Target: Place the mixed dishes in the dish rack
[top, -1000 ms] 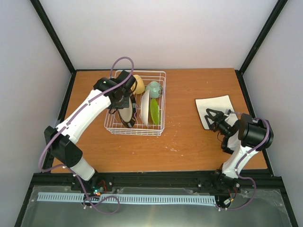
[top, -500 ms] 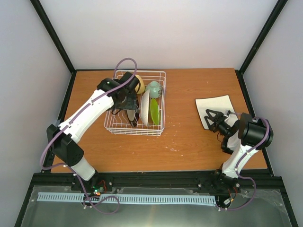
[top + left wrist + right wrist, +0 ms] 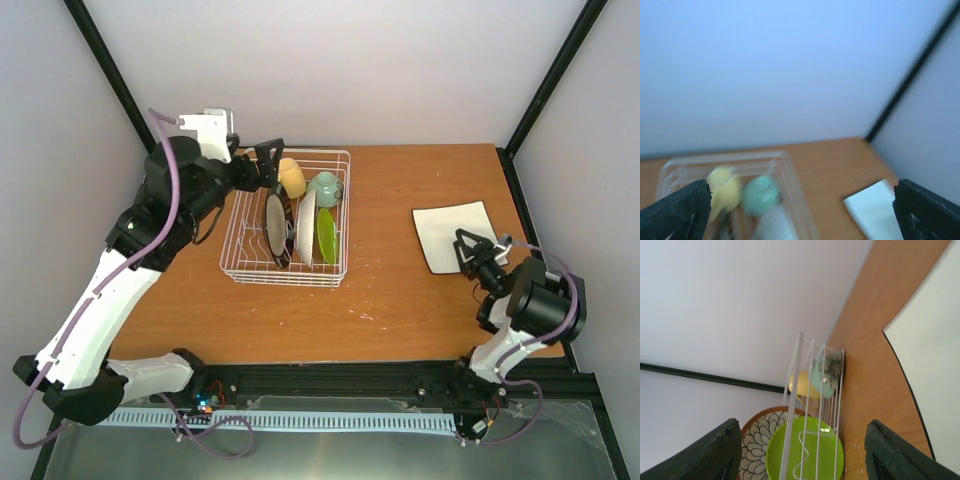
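Next, my right gripper will shift right in the top view and lower onto the unracked square plate's near corner, which lies below it and to that side.
The white wire dish rack [image 3: 236, 262] holds all the dishes I see. A yellow mug [image 3: 291, 177] and a pale green cup [image 3: 325, 187] sit at its far end. The patterned plate [image 3: 275, 228], white plate [image 3: 306, 226] and lime plate [image 3: 327, 235] stand on edge in a row. My left gripper [image 3: 272, 165] hangs open and empty above the rack's far left corner, beside the mug. My right gripper [image 3: 468, 243] is open and empty over the near edge of a white mat [image 3: 450, 225]. The right wrist view looks through the rack [image 3: 792, 405] at the lime plate [image 3: 805, 450] and patterned plate [image 3: 757, 440].
The left wrist view is blurred and shows the rack [image 3: 785, 165], the mug [image 3: 724, 187], the cup [image 3: 760, 194] and the mat [image 3: 870, 207] from above. Black frame posts stand at the table's back corners, with walls close on both sides.
My left gripper opened and let go of the patterned plate, which now stands in the rack. The left arm rose and drew back toward the far left. The right gripper shifted slightly.
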